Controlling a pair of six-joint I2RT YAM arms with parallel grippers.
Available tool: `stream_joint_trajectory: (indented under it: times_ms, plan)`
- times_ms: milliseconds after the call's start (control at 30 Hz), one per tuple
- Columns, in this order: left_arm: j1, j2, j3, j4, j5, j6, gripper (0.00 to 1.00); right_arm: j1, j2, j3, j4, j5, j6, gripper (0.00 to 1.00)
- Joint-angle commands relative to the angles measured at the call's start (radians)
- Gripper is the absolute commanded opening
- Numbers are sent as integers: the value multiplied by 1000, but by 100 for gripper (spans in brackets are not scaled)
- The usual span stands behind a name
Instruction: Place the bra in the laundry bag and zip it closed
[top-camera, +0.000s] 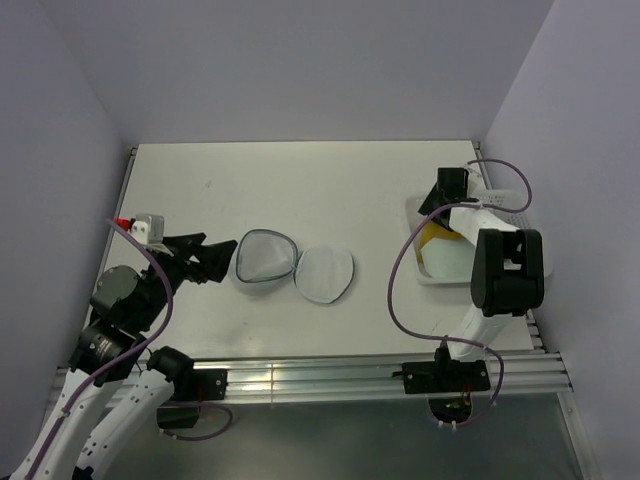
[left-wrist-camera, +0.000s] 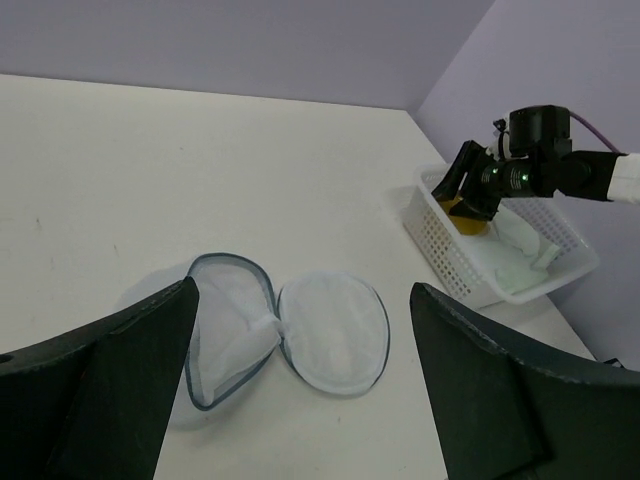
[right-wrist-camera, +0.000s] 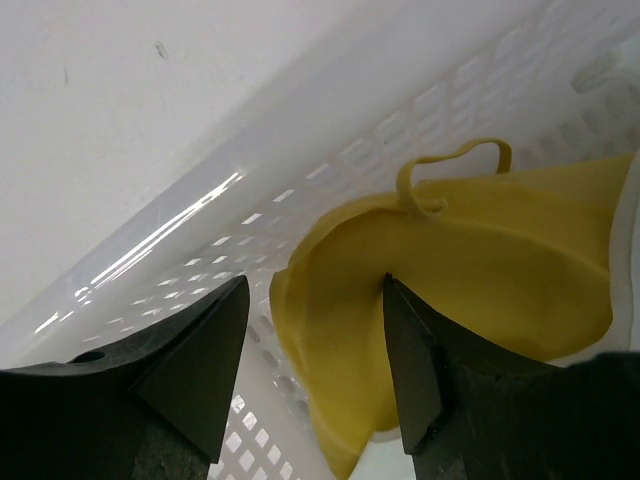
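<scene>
The robot's right gripper will close on the bra's folded edge next, low in the basket (top-camera: 430, 283).
The laundry bag (top-camera: 290, 265) lies unzipped and spread open on the table, as two round white mesh halves with a dark zipper rim. It also shows in the left wrist view (left-wrist-camera: 330, 330). My left gripper (top-camera: 228, 255) is open and empty just left of the bag; in its own view (left-wrist-camera: 302, 290) the bag lies between and beyond the jaws. The yellow bra (right-wrist-camera: 470, 250) lies in the white basket (top-camera: 430, 283). My right gripper (right-wrist-camera: 314, 285) is open inside the basket, its jaws astride the bra's folded edge. From above, this gripper (top-camera: 440, 215) hides most of the bra (top-camera: 432, 238).
The perforated white basket (left-wrist-camera: 440, 250) stands at the table's right side, near the right wall. It also holds pale cloths (left-wrist-camera: 520, 265). Its wall (right-wrist-camera: 200, 250) is close to my right gripper's left finger. Purple walls close in the table on the left, back and right.
</scene>
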Motion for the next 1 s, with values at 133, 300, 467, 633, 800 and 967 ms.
stream_joint_trajectory:
  times_ms: [133, 300, 467, 633, 800, 967]
  plan:
    - [28, -7, 5, -12, 15, 63, 93, -5, 56, 95, -61, 46, -26, 55]
    - [42, -16, 4, -7, 15, 63, 92, -11, 77, 98, -74, 57, -37, 33]
    - [57, -7, 2, -5, 21, 62, 92, -9, 4, 47, -22, 63, -22, 0]
    - [71, 13, 2, -8, 27, 63, 93, 4, -290, -144, 213, 34, -6, 0]
    - [74, 42, -1, 2, 33, 60, 95, 34, -561, -281, 345, -6, 10, 0]
    - [79, 105, -10, 88, 226, 27, 99, 133, -779, -326, 347, -6, -32, 0]
